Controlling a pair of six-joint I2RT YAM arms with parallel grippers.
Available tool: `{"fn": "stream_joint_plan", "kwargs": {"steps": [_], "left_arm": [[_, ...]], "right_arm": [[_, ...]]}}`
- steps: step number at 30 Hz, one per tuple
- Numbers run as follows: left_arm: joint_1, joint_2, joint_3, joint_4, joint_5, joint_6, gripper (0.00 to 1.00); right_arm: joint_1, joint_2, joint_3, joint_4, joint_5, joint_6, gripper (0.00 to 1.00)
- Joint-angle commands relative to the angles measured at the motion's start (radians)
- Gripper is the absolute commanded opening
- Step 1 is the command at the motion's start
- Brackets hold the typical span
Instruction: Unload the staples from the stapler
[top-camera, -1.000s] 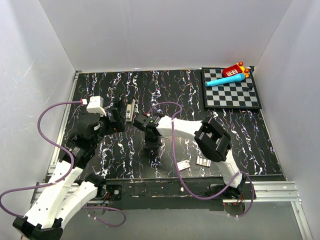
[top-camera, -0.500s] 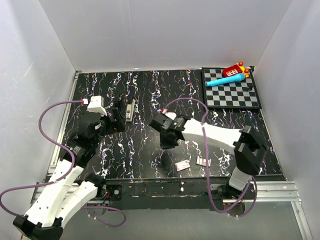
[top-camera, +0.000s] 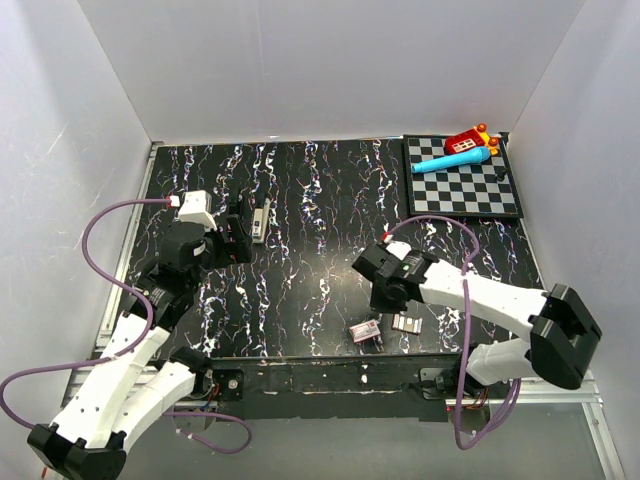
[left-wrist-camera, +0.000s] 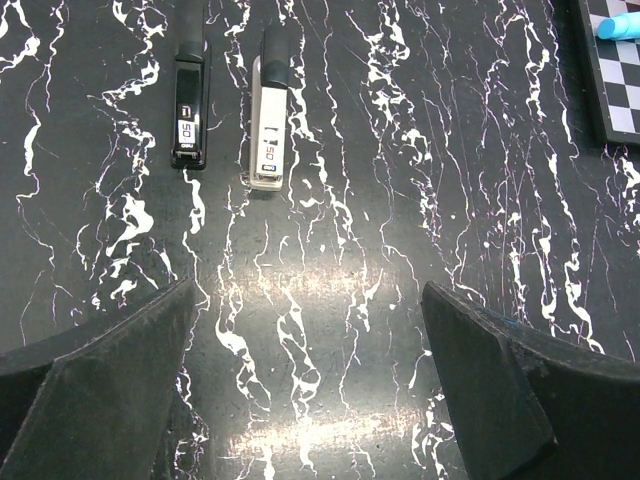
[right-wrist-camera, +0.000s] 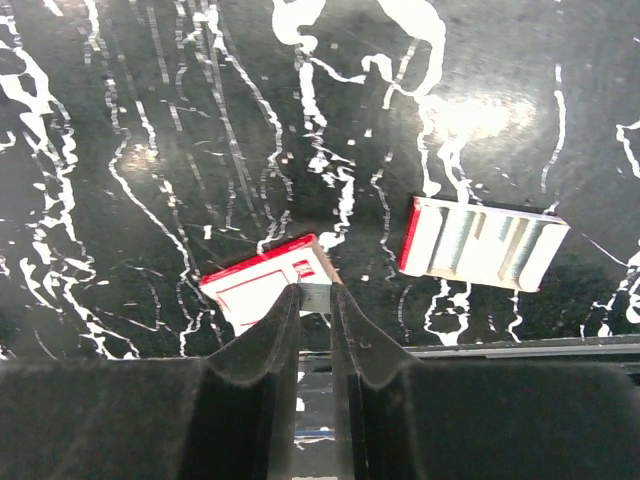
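I will next carry the staple strip to the right in the top view, lower my right gripper over the staple tray's middle (top-camera: 407, 324) (right-wrist-camera: 484, 243) and let go, because the staple tray is open.
The grey-silver stapler (left-wrist-camera: 270, 120) lies flat on the black marbled table, and it also shows in the top view (top-camera: 261, 219). My left gripper (left-wrist-camera: 308, 292) is open and empty, hovering just short of the stapler without touching it; in the top view it (top-camera: 240, 228) is at the left. My right gripper (right-wrist-camera: 315, 290) is shut on a short grey strip of staples (right-wrist-camera: 317, 299), above a red-and-white staple box (right-wrist-camera: 262, 288). In the top view the right gripper (top-camera: 381, 297) is near the table's front edge.
A slim black stapler-like object (left-wrist-camera: 189, 100) lies left of the stapler, parallel to it. A white staple tray with a red edge (right-wrist-camera: 483, 243) lies right of the box. A checkerboard (top-camera: 462, 178) with toys sits at the back right. The table's front edge (right-wrist-camera: 520, 350) is close under the right gripper.
My right arm has swung from beside the stapler to the right and toward the front edge, ending over the staple box. The left arm has hardly moved.
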Motion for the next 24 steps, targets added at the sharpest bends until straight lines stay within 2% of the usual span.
{"fn": "stream_joint_plan", "kwargs": {"steps": [1, 24], "left_arm": [[-0.003, 0.003, -0.007, -0.005, -0.014, 0.009, 0.98], [-0.003, 0.052, -0.001, -0.002, -0.016, 0.011, 0.98]], "right_arm": [[-0.04, -0.072, -0.07, -0.004, 0.032, 0.041, 0.11], [-0.195, -0.152, -0.255, 0.057, -0.022, -0.005, 0.11]]}}
